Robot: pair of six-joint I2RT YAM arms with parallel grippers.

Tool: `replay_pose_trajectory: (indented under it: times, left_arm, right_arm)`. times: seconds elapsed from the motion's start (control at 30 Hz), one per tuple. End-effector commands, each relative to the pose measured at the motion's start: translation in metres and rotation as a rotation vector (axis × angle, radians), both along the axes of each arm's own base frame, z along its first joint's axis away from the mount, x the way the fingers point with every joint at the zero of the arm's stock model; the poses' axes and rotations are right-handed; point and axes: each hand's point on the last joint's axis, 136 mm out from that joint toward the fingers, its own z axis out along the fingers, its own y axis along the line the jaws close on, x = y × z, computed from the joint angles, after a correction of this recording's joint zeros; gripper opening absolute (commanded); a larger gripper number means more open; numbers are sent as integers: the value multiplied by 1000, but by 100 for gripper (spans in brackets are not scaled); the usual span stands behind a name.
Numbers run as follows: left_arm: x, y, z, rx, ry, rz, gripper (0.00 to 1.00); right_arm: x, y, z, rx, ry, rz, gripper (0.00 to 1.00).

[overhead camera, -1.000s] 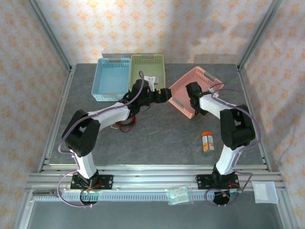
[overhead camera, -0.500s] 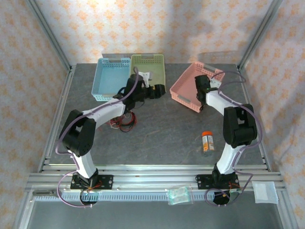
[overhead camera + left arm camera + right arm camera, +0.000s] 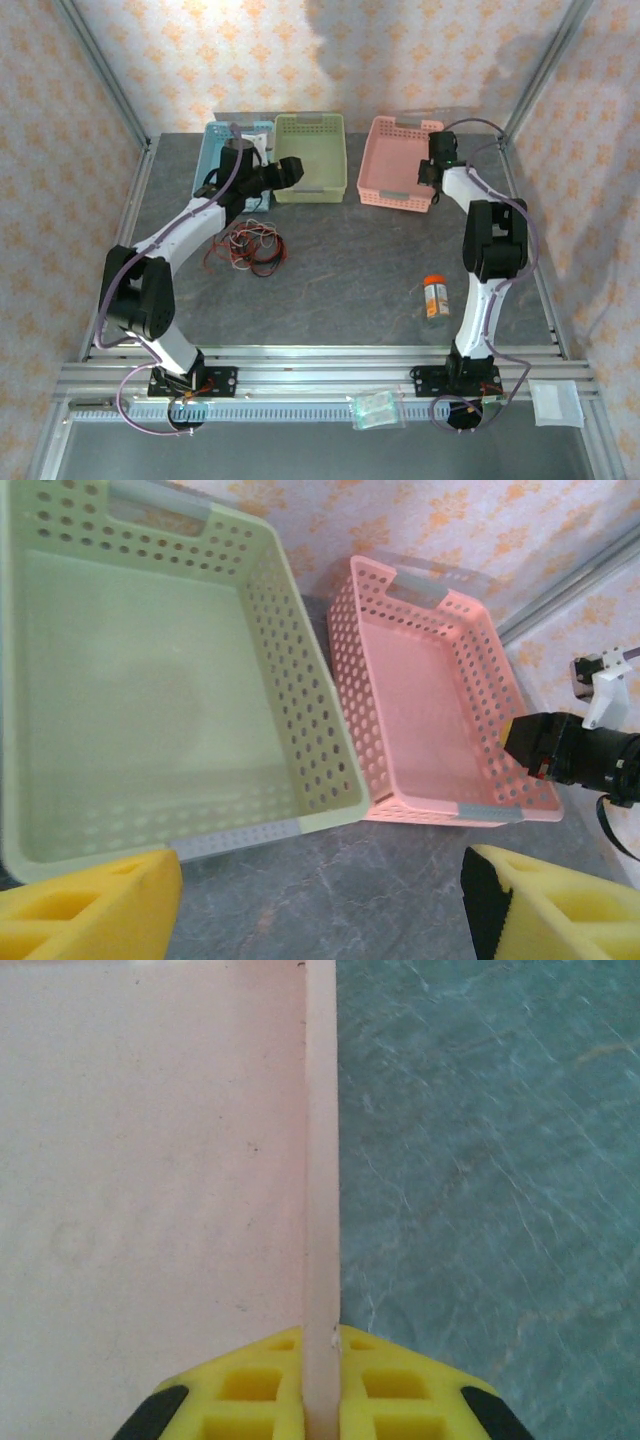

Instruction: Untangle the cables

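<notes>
The pink basket (image 3: pixel 385 190) sits crooked and apart, so next the robot needs to slide it by its side in the right gripper toward the gap to the green basket, then release it.
The cables (image 3: pixel 250 248) lie in a loose tangle of red and black loops on the grey table, left of centre, with neither gripper touching them. My left gripper (image 3: pixel 292 171) hovers open behind the tangle, at the green basket's front left corner; in the left wrist view its yellow fingers (image 3: pixel 90 905) stand wide apart over bare table. My right gripper (image 3: pixel 432 174) is shut on the right wall of the pink basket (image 3: pixel 385 190). In the right wrist view that thin pink wall (image 3: pixel 320 1160) runs up between the closed yellow fingers (image 3: pixel 390 1385).
A green basket (image 3: pixel 310 193) stands at the back middle, with a blue basket (image 3: pixel 215 140) to its left, partly behind my left arm. An orange pill bottle (image 3: pixel 435 296) lies front right. A clear bag (image 3: pixel 377 408) rests on the front rail.
The right gripper closed on the pink basket's wall and pulled it back, square beside the green one. The left arm swung left, away from the pink basket, uncovering the cables.
</notes>
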Motion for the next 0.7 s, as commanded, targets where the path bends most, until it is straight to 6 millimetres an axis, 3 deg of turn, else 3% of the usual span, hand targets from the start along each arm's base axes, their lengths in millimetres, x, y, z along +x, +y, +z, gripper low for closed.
replay_pose_trajectory:
  times: [0.0,0.2,0.47,0.57,0.67]
  left_arm:
    - [-8,19,1,31,8,34,75]
    - [-13,27,-5,38,19,62,75]
    - [-16,34,-5,53,25,85,75]
    - [-16,34,-6,52,29,85,75]
    - [-18,35,-6,49,33,86,75]
  right_arm:
    - [24,16,9,-10,-22,133,0]
    - [49,38,5,51,-10,251,0]
    - [64,48,-7,84,-1,299,6]
    - [68,54,-8,111,-4,313,13]
    - [72,57,-2,137,-10,308,27]
